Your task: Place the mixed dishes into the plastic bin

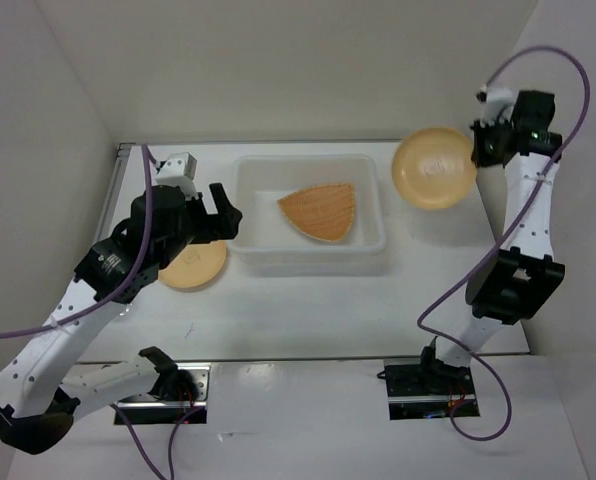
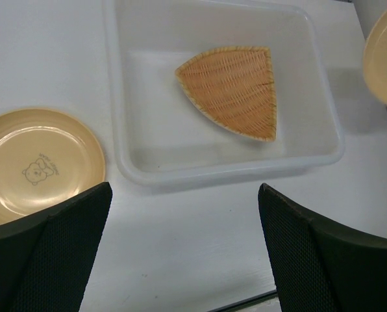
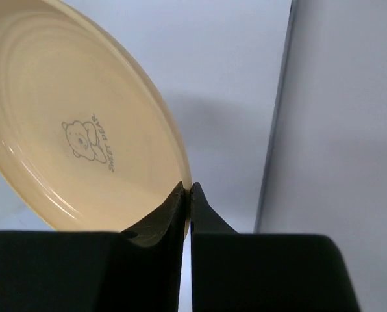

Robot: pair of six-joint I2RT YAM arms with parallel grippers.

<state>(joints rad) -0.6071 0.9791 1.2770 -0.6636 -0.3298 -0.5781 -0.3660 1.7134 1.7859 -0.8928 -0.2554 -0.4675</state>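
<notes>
My right gripper swings to the left in the top view next, since the held plate still hangs beside the bin. Then it brings the plate down over the woven tray (image 1: 322,211).
The translucent white plastic bin (image 1: 248,245) stands mid-table with the tan woven fan-shaped tray (image 1: 322,211) lying inside; both also show in the left wrist view, bin (image 2: 326,123) and tray (image 2: 236,88). One yellow-orange plate (image 1: 194,267) lies on the table left of the bin, seen also in the left wrist view (image 2: 37,166). My left gripper (image 1: 221,215) is open and empty, above the table between that plate and the bin. My right gripper (image 3: 187,190) is shut on the rim of the second plate (image 1: 434,168), held tilted in the air right of the bin. No clear cups are in view.
White walls enclose the table on the left, back and right. A dark seam (image 3: 274,123) where table meets the right wall runs close beside my right gripper. The table's near edge (image 2: 245,302) lies well in front of my left fingers.
</notes>
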